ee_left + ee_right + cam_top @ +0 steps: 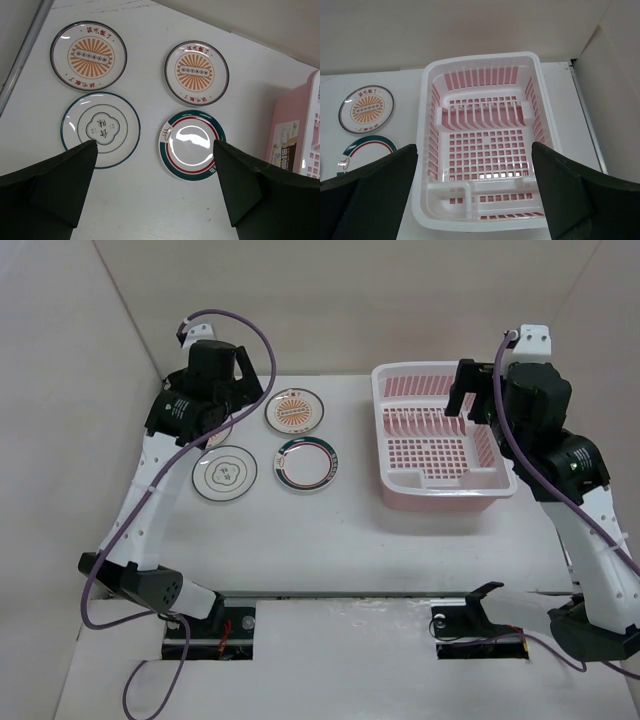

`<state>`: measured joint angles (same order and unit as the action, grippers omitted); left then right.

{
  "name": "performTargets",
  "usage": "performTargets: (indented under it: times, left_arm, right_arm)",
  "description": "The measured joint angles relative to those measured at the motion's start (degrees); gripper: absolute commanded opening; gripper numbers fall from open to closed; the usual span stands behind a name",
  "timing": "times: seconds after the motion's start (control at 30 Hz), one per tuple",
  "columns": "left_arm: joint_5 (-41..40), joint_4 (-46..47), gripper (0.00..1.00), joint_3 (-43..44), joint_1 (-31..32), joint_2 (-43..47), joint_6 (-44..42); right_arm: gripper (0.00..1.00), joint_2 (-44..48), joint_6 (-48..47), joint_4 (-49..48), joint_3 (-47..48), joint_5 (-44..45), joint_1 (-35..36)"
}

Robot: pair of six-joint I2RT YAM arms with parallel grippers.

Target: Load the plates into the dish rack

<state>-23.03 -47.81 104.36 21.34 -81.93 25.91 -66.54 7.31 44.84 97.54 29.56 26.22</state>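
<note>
My left gripper is high over the table, short of the rack-side sunburst plate, and should go outward and down toward it next, onto its rim facing the other sunburst plate [267, 414] [166, 71], because bare table there leaves room for a finger.
Four small plates lie flat on the white table. In the left wrist view there are two orange sunburst plates [88, 55] [196, 72], a wavy-ring plate [100, 129] and a teal-rimmed plate [192, 145]. My left gripper [154, 145] is open and empty, held high above them. In the top view it [212, 392] hides most of the far-left plate [218, 428]. The pink dish rack [381, 430] stands at the right and is empty. My right gripper [473, 146] is open and empty above the rack [485, 59].
White walls close the table on the left, back and right. The rack's pink side wall [295, 145] shows at the right edge of the left wrist view. A strip of bare table lies between the plates and the rack.
</note>
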Motion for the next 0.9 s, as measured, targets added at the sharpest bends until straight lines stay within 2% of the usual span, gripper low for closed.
performTargets:
  times: [0.2,0.5,0.67,0.9]
  left_arm:
    - [-0.15,0.57,1.0,-1.29,0.48,0.37,-0.33]
    - [-1.84,2.58,1.0,-2.75,0.24,-0.22,0.13]
    - [3.45,7.52,1.0,-4.66,-4.61,-3.98,-0.68]
    - [16.26,17.75,1.0,-4.63,-14.08,-16.63,-5.42]
  right_arm:
    - [1.0,0.2,-0.02,-0.39,0.0,-1.73,-0.02]
    - [1.0,-0.81,-0.28,-0.85,0.37,-15.28,-0.07]
    - [1.0,-1.46,-0.28,-1.33,0.33,-20.81,-0.07]
    - [1.0,-1.29,-0.42,-2.45,-0.76,-24.41,0.7]
